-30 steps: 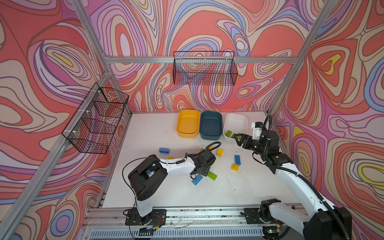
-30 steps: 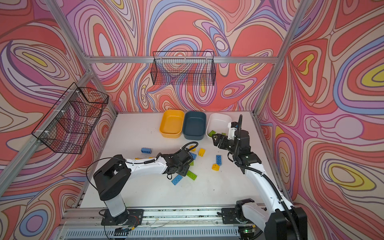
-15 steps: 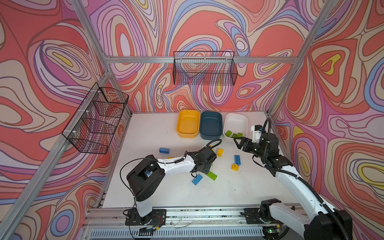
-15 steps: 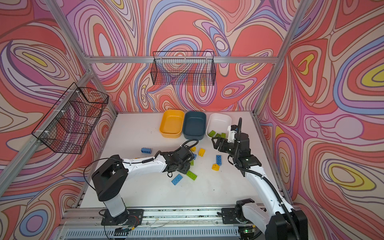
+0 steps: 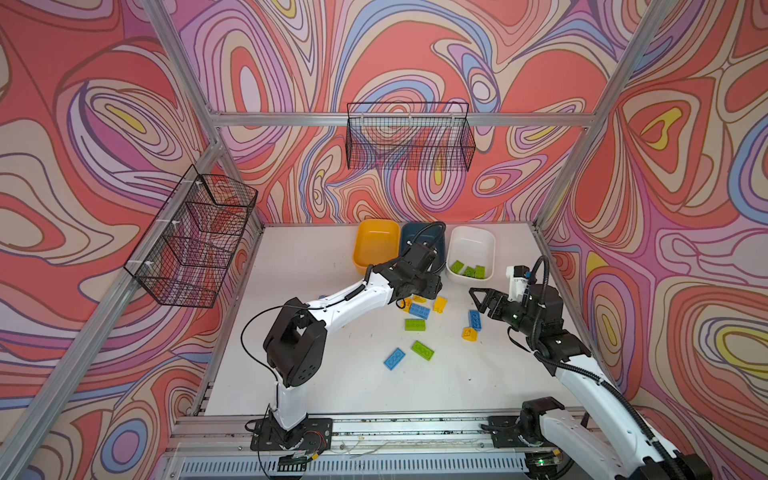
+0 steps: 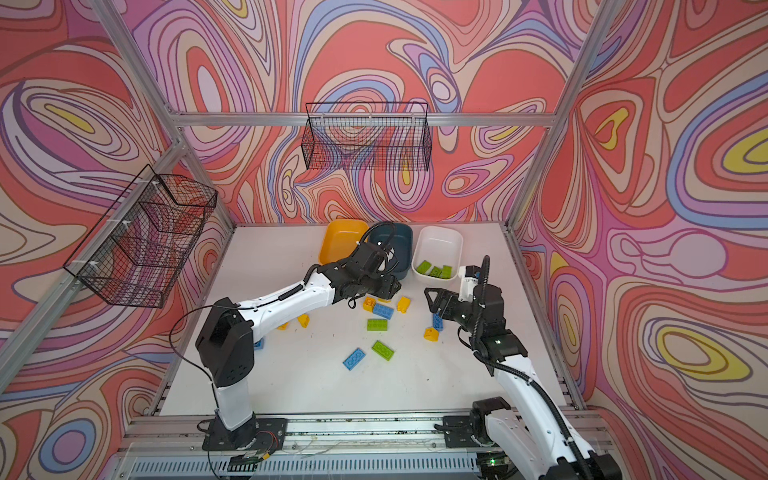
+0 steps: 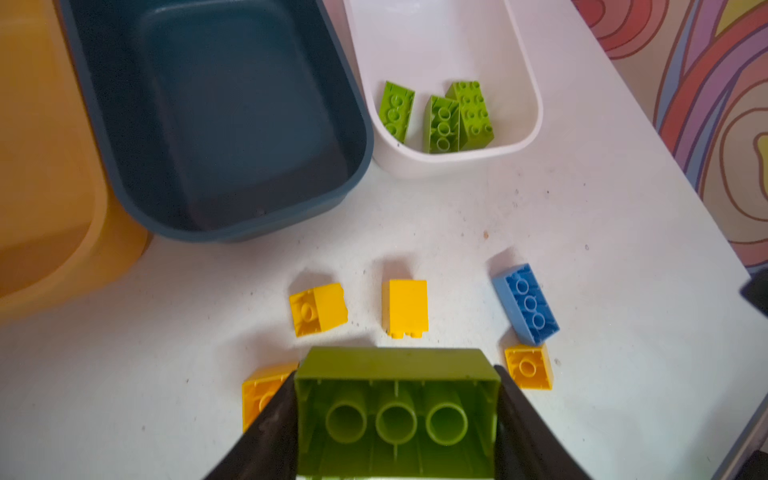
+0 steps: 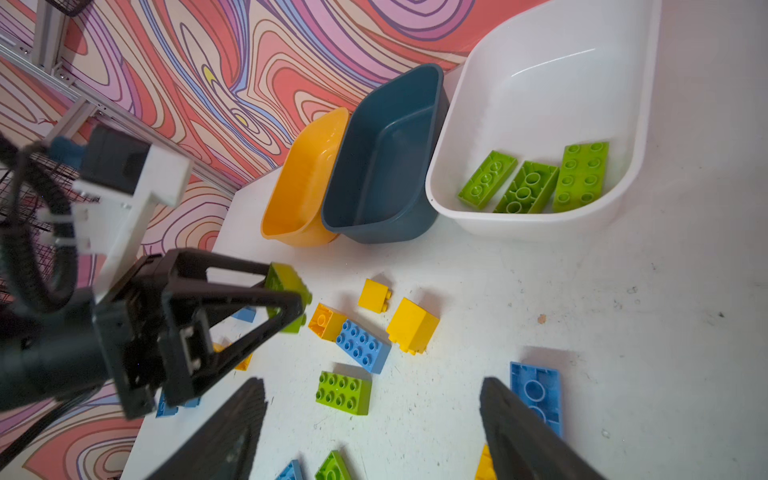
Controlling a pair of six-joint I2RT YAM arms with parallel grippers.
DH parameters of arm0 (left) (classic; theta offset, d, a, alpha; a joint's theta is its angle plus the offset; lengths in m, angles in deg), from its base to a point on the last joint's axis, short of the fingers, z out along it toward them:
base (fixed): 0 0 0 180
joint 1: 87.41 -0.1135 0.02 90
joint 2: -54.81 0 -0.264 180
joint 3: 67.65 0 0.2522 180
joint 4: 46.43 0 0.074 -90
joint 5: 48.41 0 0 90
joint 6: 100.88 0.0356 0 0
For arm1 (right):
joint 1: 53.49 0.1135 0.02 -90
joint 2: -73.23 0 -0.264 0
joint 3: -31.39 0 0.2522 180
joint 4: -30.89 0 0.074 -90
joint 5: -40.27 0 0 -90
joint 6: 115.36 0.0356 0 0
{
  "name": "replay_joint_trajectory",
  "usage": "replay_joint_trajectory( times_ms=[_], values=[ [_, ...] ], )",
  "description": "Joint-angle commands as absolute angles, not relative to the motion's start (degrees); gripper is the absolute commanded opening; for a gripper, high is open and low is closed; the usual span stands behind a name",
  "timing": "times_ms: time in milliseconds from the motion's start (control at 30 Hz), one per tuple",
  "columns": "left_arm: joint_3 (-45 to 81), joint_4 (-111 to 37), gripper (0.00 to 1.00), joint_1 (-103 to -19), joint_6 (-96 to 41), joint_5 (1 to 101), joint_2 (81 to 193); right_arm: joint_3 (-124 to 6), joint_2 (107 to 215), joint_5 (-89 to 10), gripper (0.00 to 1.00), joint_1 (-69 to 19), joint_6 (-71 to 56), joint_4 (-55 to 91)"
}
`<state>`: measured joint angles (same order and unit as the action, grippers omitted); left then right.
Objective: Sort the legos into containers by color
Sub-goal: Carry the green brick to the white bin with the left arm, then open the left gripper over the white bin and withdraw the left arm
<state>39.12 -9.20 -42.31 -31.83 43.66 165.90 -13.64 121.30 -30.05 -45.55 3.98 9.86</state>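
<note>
Next, my left gripper carries the lime green lego (image 7: 397, 415) outward and over the near end of the white container (image 7: 444, 120) to release it, since green legos already lie there.
My left gripper (image 7: 395, 374) is shut on a lime green lego (image 7: 397, 415), gripped across its ends with its hollow underside facing the camera. In both top views this gripper (image 5: 428, 286) hangs over the table just in front of the teal container (image 5: 409, 232). The yellow-orange container (image 5: 374, 249) and the teal one are empty. The white container (image 5: 473, 245) holds three green legos (image 8: 536, 183). My right gripper (image 8: 372, 386) is open and empty, low over the table (image 5: 478, 297) in front of the white container. Loose legos lie between the arms: blue (image 5: 419, 310), green (image 5: 415, 325), yellow (image 5: 439, 304).
More legos lie nearer the front: a green (image 5: 423, 350), a blue (image 5: 394, 358), a blue (image 5: 474, 320) and a yellow (image 5: 469, 333) by my right gripper. Black wire baskets hang on the back wall (image 5: 409, 141) and left wall (image 5: 195, 237). Aluminium posts frame the table.
My left gripper has risen from the pile with the green lego and moved toward the containers. My right gripper has drawn back from the white container toward the front, staying open.
</note>
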Motion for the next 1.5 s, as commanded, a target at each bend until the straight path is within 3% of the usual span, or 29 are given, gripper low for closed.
replay_joint_trajectory(
  times_ms=[0, 267, 833, 933, 1033, 1133, 1300, 1467],
  values=[
    [46.09, -7.28, 0.49, -43.03, -29.53, 46.76, 171.64, -11.56, 118.47, -29.21, 0.85, -45.75, 4.26, 9.34],
    [66.12, -8.67, 0.48, -43.67, -31.82, 52.19, 186.25, -7.95, 114.51, -26.17, 0.85, -45.69, 6.04, 11.66],
    [90.51, -19.49, 0.52, -43.73, -41.06, 57.41, 207.91, -6.89, 110.42, -21.32, 0.84, -45.67, 6.70, 11.23],
    [90.86, -19.57, 0.60, -44.06, -41.31, 57.07, 208.36, -7.16, 110.54, -20.69, 0.84, -45.59, 6.71, 11.17],
    [90.65, -19.14, 0.76, -44.17, -40.52, 56.90, 207.53, -7.09, 110.49, -20.55, 0.84, -45.62, 6.56, 11.09],
    [89.70, -18.13, 0.86, -44.17, -38.75, 55.57, 205.36, -6.98, 110.58, -21.23, 0.84, -45.67, 6.52, 10.52],
    [83.18, -18.10, 0.96, -44.49, -36.72, 53.02, 198.21, -7.82, 110.52, -21.74, 0.84, -45.63, 6.36, 8.93],
    [64.66, -25.31, 0.99, -45.62, -38.37, 48.60, 183.83, -10.29, 113.24, -22.63, 0.76, -45.43, 4.23, 3.62]
  ],
)
